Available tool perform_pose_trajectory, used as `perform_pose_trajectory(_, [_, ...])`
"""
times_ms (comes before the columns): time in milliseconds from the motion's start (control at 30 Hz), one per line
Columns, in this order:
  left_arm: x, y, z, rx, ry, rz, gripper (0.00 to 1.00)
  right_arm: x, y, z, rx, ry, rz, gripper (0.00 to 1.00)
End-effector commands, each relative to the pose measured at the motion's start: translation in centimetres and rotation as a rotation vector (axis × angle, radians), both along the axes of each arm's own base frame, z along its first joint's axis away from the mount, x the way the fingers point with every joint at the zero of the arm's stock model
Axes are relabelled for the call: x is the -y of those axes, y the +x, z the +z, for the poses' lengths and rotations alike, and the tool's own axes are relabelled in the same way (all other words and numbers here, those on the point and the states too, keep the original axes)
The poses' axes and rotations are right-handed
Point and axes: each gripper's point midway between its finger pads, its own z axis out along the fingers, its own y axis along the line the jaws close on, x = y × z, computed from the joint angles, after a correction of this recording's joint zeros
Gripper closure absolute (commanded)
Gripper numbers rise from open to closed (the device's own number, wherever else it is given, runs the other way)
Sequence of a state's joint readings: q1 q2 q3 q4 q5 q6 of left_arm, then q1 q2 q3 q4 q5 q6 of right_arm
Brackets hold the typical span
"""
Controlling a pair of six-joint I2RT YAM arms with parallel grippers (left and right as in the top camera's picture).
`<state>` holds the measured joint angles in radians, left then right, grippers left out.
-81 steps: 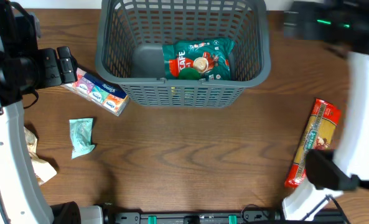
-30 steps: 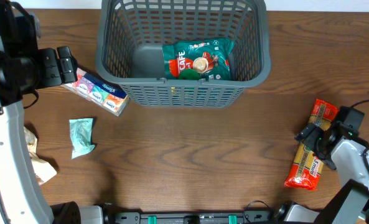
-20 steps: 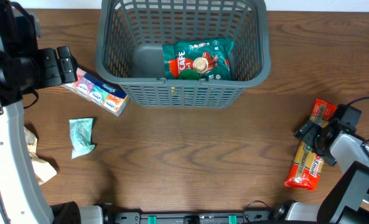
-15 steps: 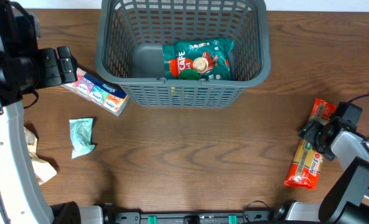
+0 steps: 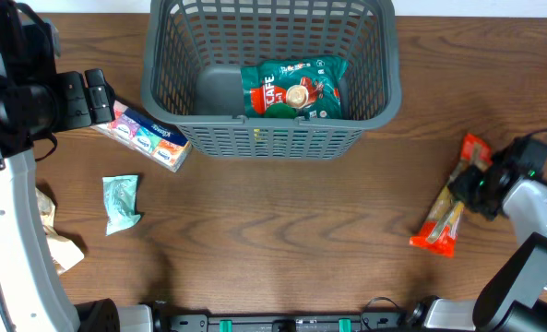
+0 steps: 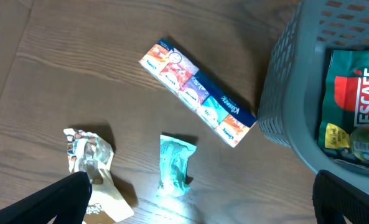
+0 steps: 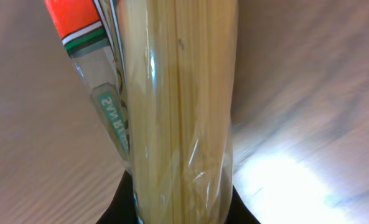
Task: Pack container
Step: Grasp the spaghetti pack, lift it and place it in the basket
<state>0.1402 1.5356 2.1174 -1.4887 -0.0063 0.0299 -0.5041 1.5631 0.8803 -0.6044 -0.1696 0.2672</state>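
My right gripper is holding the spaghetti packet and needs to lift it outward over the basket next and turn it lengthwise. Then it needs to lower it onto the coffee bag [image 5: 296, 88].
The container [image 5: 271, 138], a dark grey lattice basket, stands at the top centre of the table and holds a green coffee bag [image 5: 296, 88]. At the right, my right gripper [image 5: 471, 184] is shut on a long spaghetti packet [image 5: 444, 219] with red ends, which slants toward the front. In the right wrist view the spaghetti packet [image 7: 178, 106] fills the gap between the dark fingers [image 7: 125, 208]. My left gripper [image 5: 96, 97] is open at the far left, beside a colourful tissue pack [image 5: 148, 136]. Nothing is between its fingertips [image 6: 66, 199].
A small teal packet [image 5: 121, 203] lies front left, and a crumpled beige wrapper [image 5: 53, 238] lies near the left edge. From the left wrist I see the tissue pack [image 6: 196, 93], the teal packet [image 6: 175, 165], the wrapper [image 6: 94, 171] and the basket wall [image 6: 290, 106].
The right gripper came down onto the spaghetti packet and shut on it. The packet has since swung so its front end points further left. The left arm has not moved.
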Motion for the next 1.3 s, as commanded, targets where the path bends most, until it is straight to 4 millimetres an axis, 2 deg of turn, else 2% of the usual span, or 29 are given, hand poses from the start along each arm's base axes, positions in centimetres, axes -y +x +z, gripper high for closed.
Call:
perform_pose_trajectory(0, [-0.1, -0.1, -0.2, -0.011, -0.001, 0.004, 0.01, -1.0, 7.4, 12.2, 0.339, -0.013, 0.174, 0.99])
perform_pose_trajectory(133, [0.0, -0.3, -0.4, -0.022, -0.003, 0.004, 0.01, -3.8, 9.7, 23.0, 0.459, -0.161, 0.431, 0.99])
perform_pose_trajectory(267, [0.0, -0.4, -0.4, -0.026, -0.003, 0.004, 0.02, -8.8, 10.4, 32.9, 0.617, -0.311, 0.685, 0.99])
perform_pose_trajectory(400, [0.0, -0.4, -0.4, -0.025, -0.003, 0.004, 0.01, -15.3, 10.5, 39.0, 0.761, -0.458, 0.979, 0.99])
perform_pose_trajectory(500, [0.0, -0.4, -0.4, -0.025, -0.003, 0.004, 0.01, -19.7, 10.9, 40.8, 0.835, -0.579, 1.181, 0.99])
perform_pose_trajectory(567, [0.0, -0.4, -0.4, -0.025, -0.003, 0.004, 0.01, -22.7, 11.4, 40.9, 0.861, -0.635, 1.304, 0.99])
perform_pose_trajectory(633, [0.0, -0.4, -0.4, -0.025, -0.003, 0.004, 0.01, -25.7, 12.1, 40.0, 0.877, -0.67, 1.421, 0.99])
perform_pose_trajectory(733, [0.0, -0.4, -0.4, -0.025, -0.004, 0.004, 0.01, -29.9, 13.4, 37.5, 0.878, -0.72, 1.615, 0.99])
perform_pose_trajectory(867, [0.0, -0.4, -0.4, -0.026, -0.006, 0.007, 0.01, -33.9, 15.6, 33.4, 0.85, -0.751, 1.77, 0.99])
perform_pose_trajectory(967, [0.0, -0.4, -0.4, -0.025, -0.007, 0.009, 0.01, -36.4, 17.0, 30.1, 0.827, -0.729, 1.848, 0.99])
perform_pose_trajectory(1100, [0.0, -0.5, -0.4, -0.027, -0.008, 0.01, 0.01, -38.9, 18.0, 25.7, 0.772, -0.662, 1.914, 0.99])
perform_pose_trajectory(1267, [0.0, -0.5, -0.5, -0.028, -0.008, 0.01, 0.01, -40.9, 18.7, 19.6, 0.669, -0.574, 1.982, 0.99])
